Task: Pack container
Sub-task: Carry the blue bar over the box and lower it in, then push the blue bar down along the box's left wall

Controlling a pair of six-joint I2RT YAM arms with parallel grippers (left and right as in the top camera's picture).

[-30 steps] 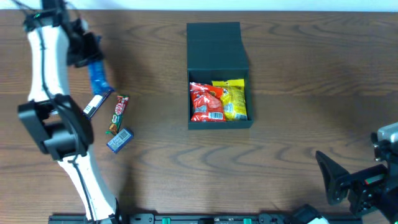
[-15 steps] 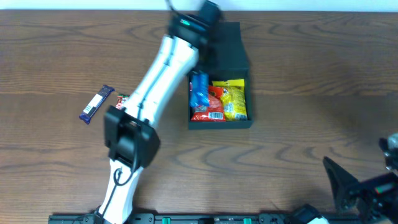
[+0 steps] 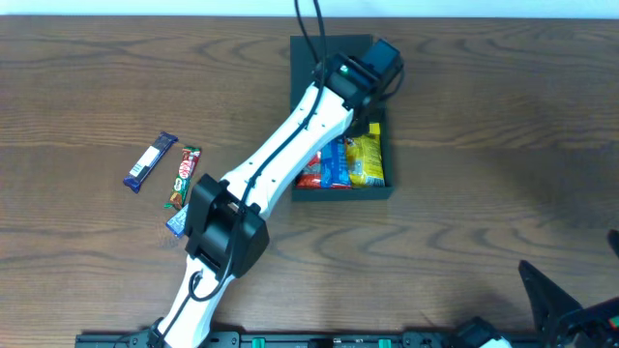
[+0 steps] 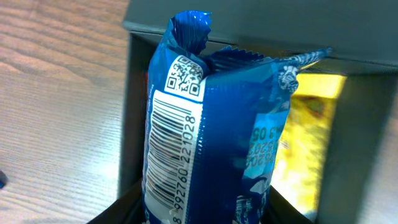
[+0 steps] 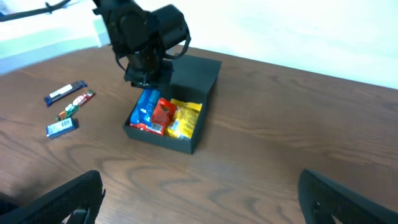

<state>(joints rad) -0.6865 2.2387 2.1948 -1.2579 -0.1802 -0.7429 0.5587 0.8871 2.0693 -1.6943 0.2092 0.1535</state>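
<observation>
The box's side opposite the yellow packet is below my left gripper and to its left in the overhead view. My left gripper needs to go down that way next.
The container (image 3: 340, 193) is a dark teal square box at table centre, with its flap lid (image 3: 324, 56) open at the far side. It holds a red packet (image 3: 309, 179) and a yellow packet (image 3: 366, 159). My left gripper (image 5: 148, 84) reaches over the box and is shut on a blue snack packet (image 4: 205, 143). The packet hangs down into the box (image 4: 132, 93) over the red packet (image 5: 160, 115), beside the yellow one (image 5: 183, 118). My right gripper (image 5: 199, 199) is open wide and empty, high above the near right of the table (image 3: 571, 309).
Three loose snacks lie on the wooden table to the left: a blue-and-white bar (image 3: 152, 161), a red-and-green bar (image 3: 182, 177) and a small blue packet (image 3: 177, 222) partly under my left arm. They also show in the right wrist view (image 5: 65, 92).
My left arm has swung from the far left of the table to over the box, carrying the blue packet, which now reaches down inside. The right gripper has drawn back slightly.
</observation>
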